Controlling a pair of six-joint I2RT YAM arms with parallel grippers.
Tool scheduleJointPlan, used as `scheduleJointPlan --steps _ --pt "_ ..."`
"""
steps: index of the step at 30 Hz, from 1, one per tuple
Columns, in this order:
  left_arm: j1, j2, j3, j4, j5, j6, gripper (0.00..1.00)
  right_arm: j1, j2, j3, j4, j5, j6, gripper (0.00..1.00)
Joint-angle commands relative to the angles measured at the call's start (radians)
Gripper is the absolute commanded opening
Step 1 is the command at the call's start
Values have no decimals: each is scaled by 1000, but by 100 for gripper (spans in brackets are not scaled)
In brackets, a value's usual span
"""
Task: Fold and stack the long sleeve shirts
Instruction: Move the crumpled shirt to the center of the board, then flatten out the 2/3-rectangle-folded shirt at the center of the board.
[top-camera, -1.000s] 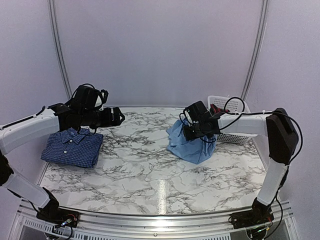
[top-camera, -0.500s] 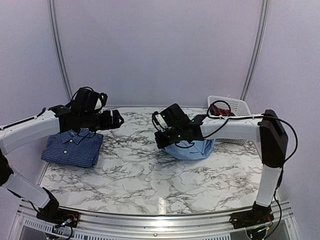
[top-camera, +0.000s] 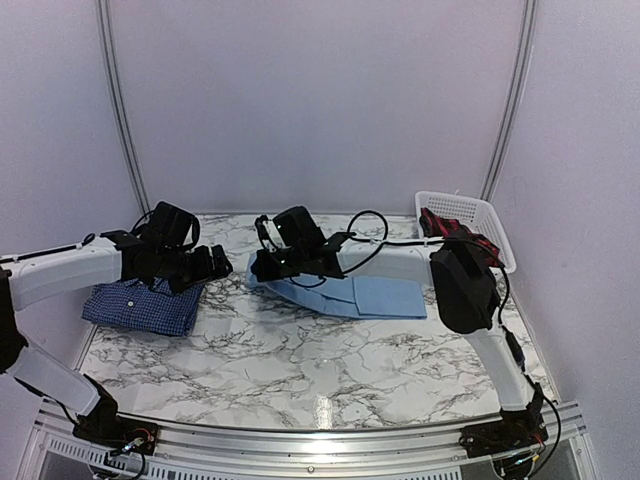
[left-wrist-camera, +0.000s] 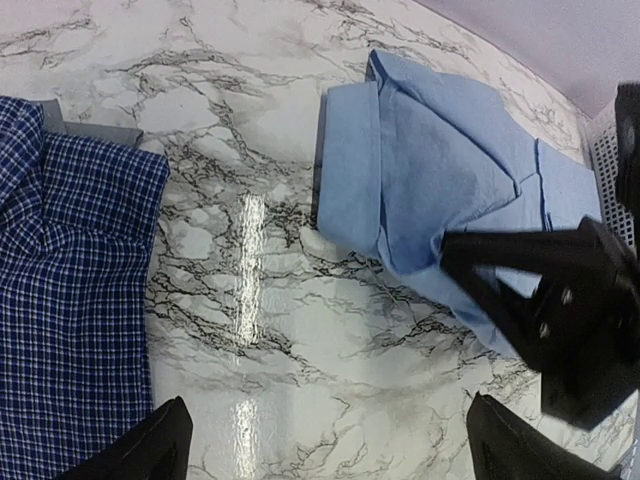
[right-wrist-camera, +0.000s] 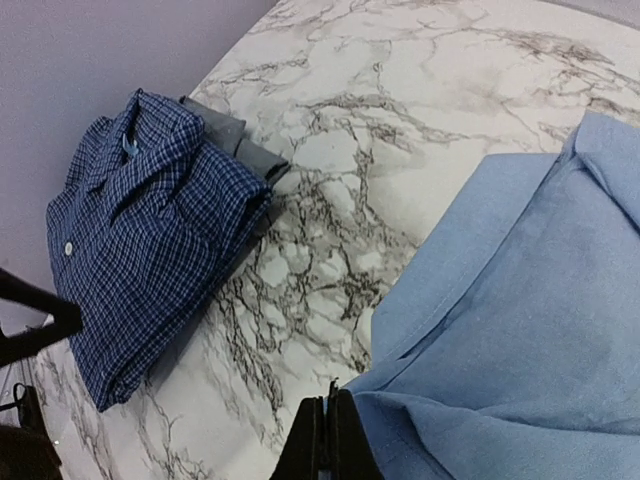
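Note:
I will next lower my left gripper toward the right in the top view, onto the light blue shirt's near edge (top-camera: 274, 289) (left-wrist-camera: 412, 284), because a piece of marble is still between them.
The dark blue checked shirt (top-camera: 140, 300) lies folded at the table's left, collar up (right-wrist-camera: 140, 240). The plain light blue shirt (top-camera: 365, 295) lies stretched in loose flat folds across the middle (left-wrist-camera: 430, 170). My right gripper (top-camera: 262, 265) is shut on the left edge of that shirt, a thin bit of cloth pinched between its fingertips (right-wrist-camera: 328, 440) just above the marble. My left gripper (top-camera: 215, 262) hovers open over the right edge of the checked shirt, with only bare marble between its fingers (left-wrist-camera: 335, 450). A strip of marble separates the two shirts.
A white mesh basket (top-camera: 478, 213) with red and dark cloth stands at the back right. A grey flat piece (right-wrist-camera: 238, 138) pokes out from under the checked shirt's far side. White walls close the table at the back and sides.
The right arm has swung left across the table and pulled the light blue shirt from a bunched heap by the basket out flat. Its jaws closed. The left gripper dipped slightly.

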Motion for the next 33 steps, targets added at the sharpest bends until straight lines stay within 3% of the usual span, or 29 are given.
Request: scheduleJointPlan --steps 1,3,6,9,12,18,21,26,31,33 --pt "0 -29 -33 34 35 -47 99 -104 87 161 90 -44 33 0" --pt "0 -17 -44 61 68 -58 99 -139 130 225 98 -86 26 2" --pt "0 28 -49 120 110 -84 99 -173 155 299 63 -186 -2 30" --pt "0 109 -41 221 158 -120 99 -177 85 232 22 -149 -75 54" --pt "-3 224 -18 331 204 -170 98 -185 -35 114 -17 -71 -135 69" --pt "-41 396 80 412 194 -224 94 -193 -196 -107 -183 150 -216 71" --pt "-49 457 120 436 189 -248 86 -193 -279 -271 -199 226 -230 73" --pt "-49 530 163 449 155 -263 63 -194 -346 -489 -176 261 -236 80" --pt "-48 583 206 443 146 -262 37 -184 -318 -531 -182 303 -221 83" --pt "-48 591 213 442 142 -260 23 -183 -308 -532 -208 344 -203 79"
